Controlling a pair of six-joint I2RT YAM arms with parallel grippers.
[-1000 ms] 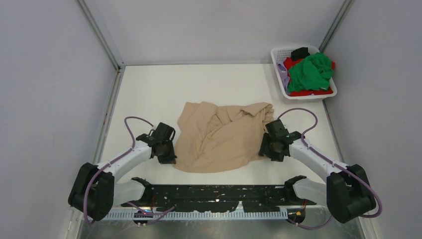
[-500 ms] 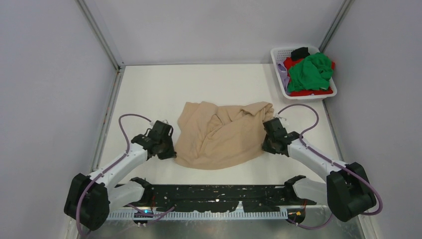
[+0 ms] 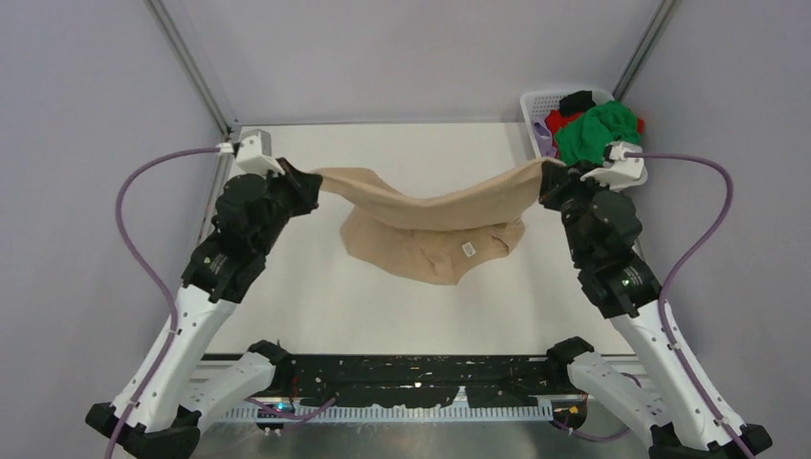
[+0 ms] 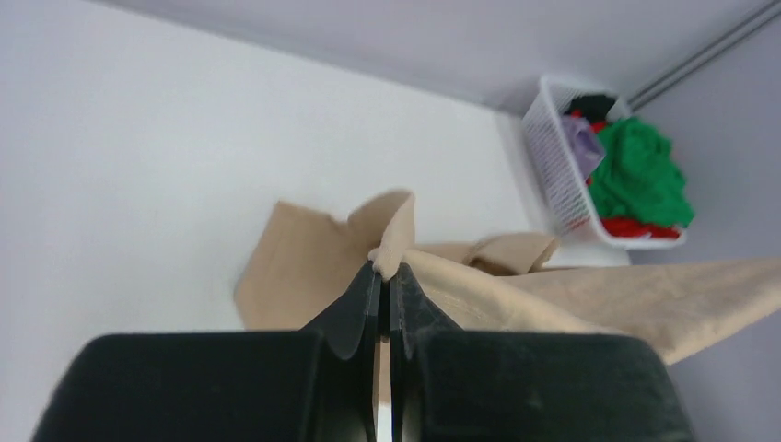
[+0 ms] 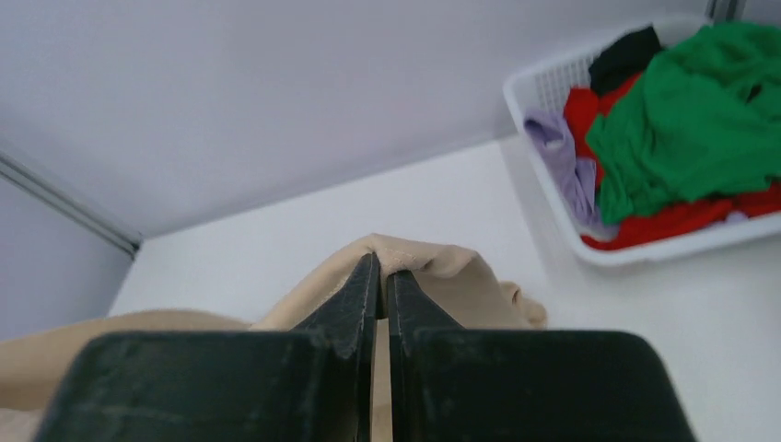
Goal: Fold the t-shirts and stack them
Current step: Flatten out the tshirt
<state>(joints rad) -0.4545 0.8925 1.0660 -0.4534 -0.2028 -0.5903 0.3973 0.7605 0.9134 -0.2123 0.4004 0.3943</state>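
Note:
Next, my right gripper rises, then moves outward and down to the table's far edge (image 3: 508,140) (image 5: 481,168) beside the basket. The shirt's lower part still lies bunched on the table.
The beige t-shirt (image 3: 430,208) hangs stretched between both raised arms, its lower part still draped on the white table (image 3: 316,296). My left gripper (image 3: 311,182) is shut on the shirt's left edge; in the left wrist view the cloth (image 4: 589,295) is pinched at the left gripper's (image 4: 385,269) tips. On the shirt's right edge my right gripper (image 3: 552,172) is shut, cloth (image 5: 460,272) bunched over the right gripper's (image 5: 380,262) tips. A green t-shirt (image 3: 598,134), a red one (image 5: 663,221), a black one (image 5: 622,55) and a lilac one (image 5: 566,157) lie in the basket.
The white mesh basket (image 3: 537,100) stands at the table's far right corner, close behind the right gripper. Grey walls enclose the table on three sides. A black rail (image 3: 411,373) runs along the near edge between the arm bases.
The right gripper has shut on the shirt's right edge. Both arms have risen and spread apart toward the back, lifting the beige shirt off the table and stretching it between them.

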